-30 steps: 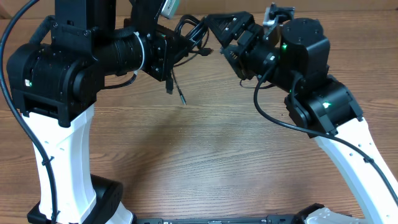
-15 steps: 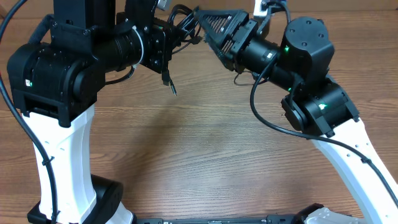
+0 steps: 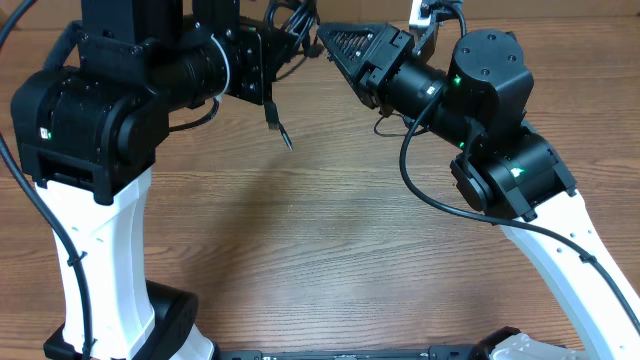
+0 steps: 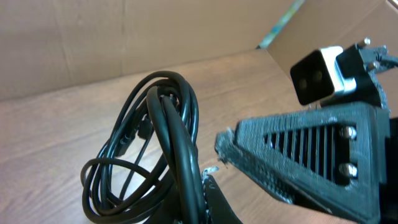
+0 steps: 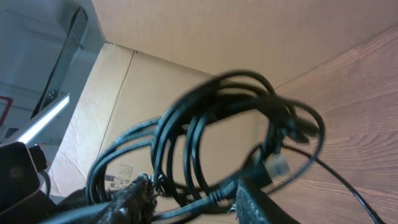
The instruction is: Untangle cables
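Note:
The left gripper will next go down and to its right in the overhead view and let go of the cables there, because the tabletop is bare there.
The cables (image 3: 287,18) form a black coiled bundle held up at the far edge of the overhead view. My left gripper (image 3: 290,45) is shut on them, and one loose end with a metal plug (image 3: 281,133) hangs down from it. In the left wrist view the loops (image 4: 152,146) rise from between my left gripper's (image 4: 198,200) closed fingers. My right gripper (image 3: 324,34) nears the bundle from the right. Its jaws (image 5: 196,194) stand partly apart, with the strands of the cables (image 5: 217,134) just beyond their tips. Its pads do not touch the strands.
A brown cardboard wall (image 4: 124,37) stands just behind the bundle at the back of the wooden table (image 3: 330,230). The white bases of both arms (image 3: 100,250) (image 3: 560,260) stand at the near left and right.
My right gripper has moved left and up to the bundle, and its jaws have narrowed on nothing beside it. My left gripper has carried the bundle slightly further back, still shut.

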### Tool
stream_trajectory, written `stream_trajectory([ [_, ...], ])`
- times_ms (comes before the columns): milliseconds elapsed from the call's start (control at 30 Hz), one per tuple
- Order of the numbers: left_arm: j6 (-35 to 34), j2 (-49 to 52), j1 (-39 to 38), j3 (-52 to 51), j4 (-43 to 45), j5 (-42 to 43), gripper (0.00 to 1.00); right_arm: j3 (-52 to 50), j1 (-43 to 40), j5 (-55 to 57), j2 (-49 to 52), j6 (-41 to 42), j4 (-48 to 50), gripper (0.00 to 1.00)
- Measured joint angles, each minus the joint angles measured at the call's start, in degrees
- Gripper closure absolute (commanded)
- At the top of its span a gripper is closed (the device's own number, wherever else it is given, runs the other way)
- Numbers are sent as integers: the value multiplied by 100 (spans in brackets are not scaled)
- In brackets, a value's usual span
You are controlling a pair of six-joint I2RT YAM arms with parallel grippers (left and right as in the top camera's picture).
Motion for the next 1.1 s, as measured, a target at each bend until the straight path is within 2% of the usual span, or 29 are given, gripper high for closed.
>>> stream_trajectory([
  [233,-103,0,-125,0,-129,238,96,0,2,24,24,-74,-2,53],
  [333,-105,0,-236,0,-118,262,96,0,2,28,28,-114,-2,56],
  [400,-109,0,-299,0,-94,262,96,0,0,57,28,-192,4,62],
  [867,-122,0,-337,0,33,175,96,0,2,205,28,-356,63,63],
  [967,-122,0,-337,0,28,260,96,4,0,258,28,-551,-31,75],
  [1000,-122,0,-337,0,22,291,96,9,2,313,28,-590,-122,85],
  [1067,-122,0,-337,0,17,367,96,22,2,487,55,-660,-343,96],
  [1100,-122,0,-337,0,15,409,96,37,0,621,92,-710,-452,96],
])
